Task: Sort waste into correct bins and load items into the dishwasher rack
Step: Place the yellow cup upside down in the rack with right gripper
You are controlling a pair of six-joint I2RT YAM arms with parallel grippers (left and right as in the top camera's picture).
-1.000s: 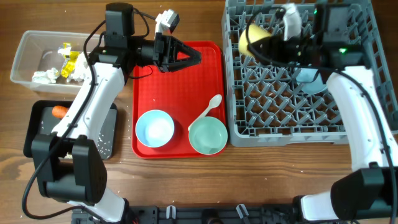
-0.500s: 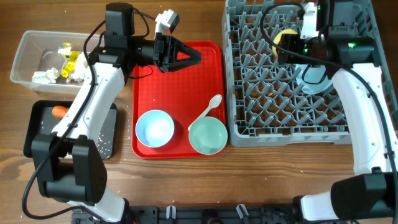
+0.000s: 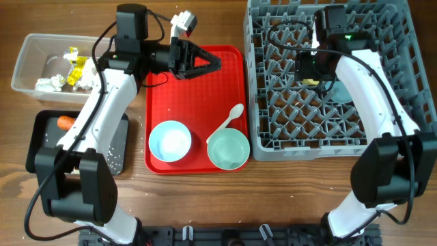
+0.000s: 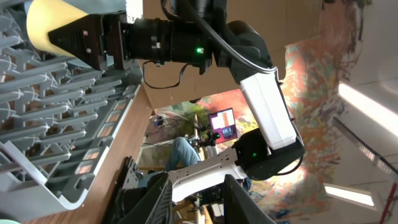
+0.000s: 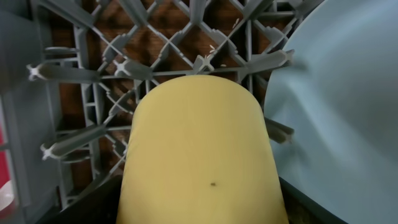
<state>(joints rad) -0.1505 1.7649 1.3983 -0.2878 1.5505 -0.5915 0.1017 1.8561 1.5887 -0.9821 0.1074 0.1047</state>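
The right gripper lowers the small yellow cup onto free pegs beside the pale-blue plate next, then opens.
My right gripper [image 3: 311,72] is shut on the small yellow cup [image 5: 202,155], low over the pegs in the middle of the grey dishwasher rack [image 3: 317,152]. The cup fills the right wrist view and my arm mostly hides it from overhead. A pale-blue plate [image 5: 348,93] stands in the rack just right of the cup. My left gripper [image 3: 213,65] hovers over the far end of the red tray [image 3: 194,102], slightly open and holding nothing. On the tray lie a pale-blue bowl [image 3: 170,141], a mint-green bowl [image 3: 228,149] and a white spoon [image 3: 231,117].
A clear tub [image 3: 27,61] at far left holds yellow wrappers [image 3: 76,65] and white tissue [image 3: 46,84]. The black tray [image 3: 116,143] in front of it holds a carrot [image 3: 65,122] and scattered rice. The left arm reaches across above both bins.
My right arm carried the yellow cup from the rack's far left corner toward its middle and lowered it among the pegs beside the plate. The left arm stayed still.
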